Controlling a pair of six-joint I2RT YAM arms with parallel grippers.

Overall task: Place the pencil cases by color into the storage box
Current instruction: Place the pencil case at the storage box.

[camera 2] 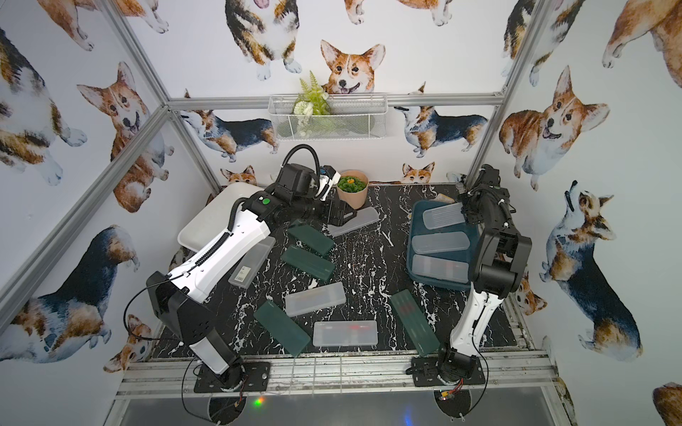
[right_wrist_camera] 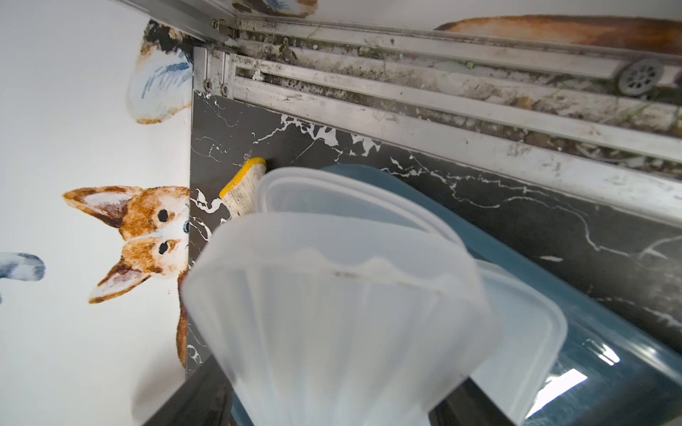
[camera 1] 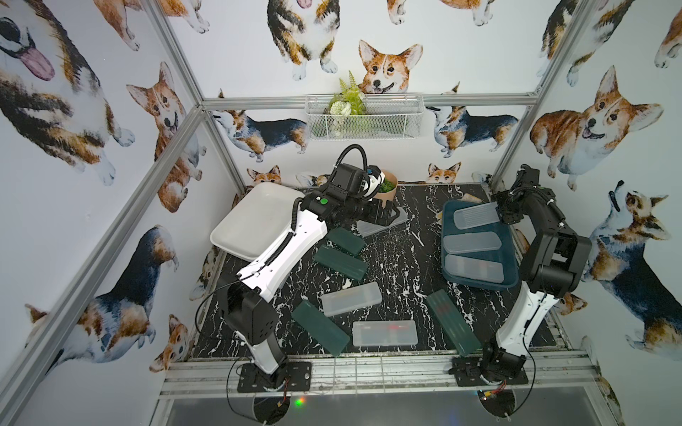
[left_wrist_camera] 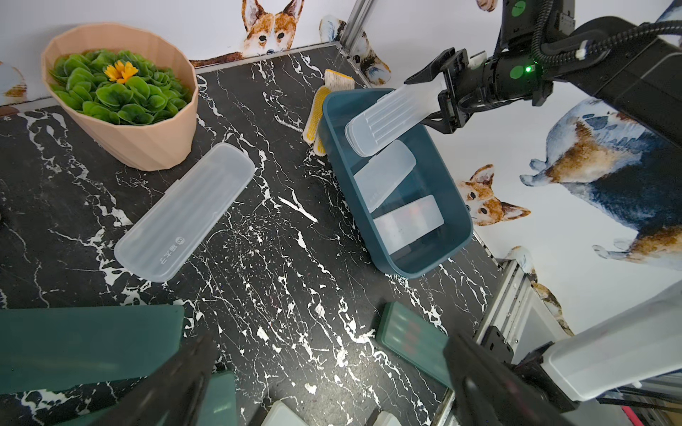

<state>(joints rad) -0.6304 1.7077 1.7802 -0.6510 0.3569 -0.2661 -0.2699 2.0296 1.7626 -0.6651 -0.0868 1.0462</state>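
I need to move my right gripper down and a little back to let go of the case in the middle of the teal box (camera 1: 450, 214), next to the other clear cases, because that space is below the gripper and a little nearer my base.
My right gripper (camera 1: 499, 215) is shut on the end of a frosted clear pencil case (camera 1: 476, 215), held tilted over the far end of the teal storage box (camera 1: 448, 221). The held case (right_wrist_camera: 339, 313) fills the right wrist view. Two clear cases (camera 1: 471, 243) (camera 1: 474, 268) lie inside the teal box. The white storage box (camera 1: 254, 217) at the far left holds nothing. My left gripper (camera 1: 389, 217) is open over a clear case (left_wrist_camera: 184, 214) beside the pot, with nothing between its fingers (left_wrist_camera: 479, 380). Several dark green cases (camera 1: 341, 262) and clear cases (camera 1: 350, 298) lie on the marble top.
A tan plant pot (camera 1: 387, 188) stands at the back middle, close to my left wrist. A knitted glove (left_wrist_camera: 319, 118) lies behind the teal box. A white wire basket (camera 1: 365, 116) hangs on the back wall. Another clear case (camera 2: 252, 263) lies under my left arm.
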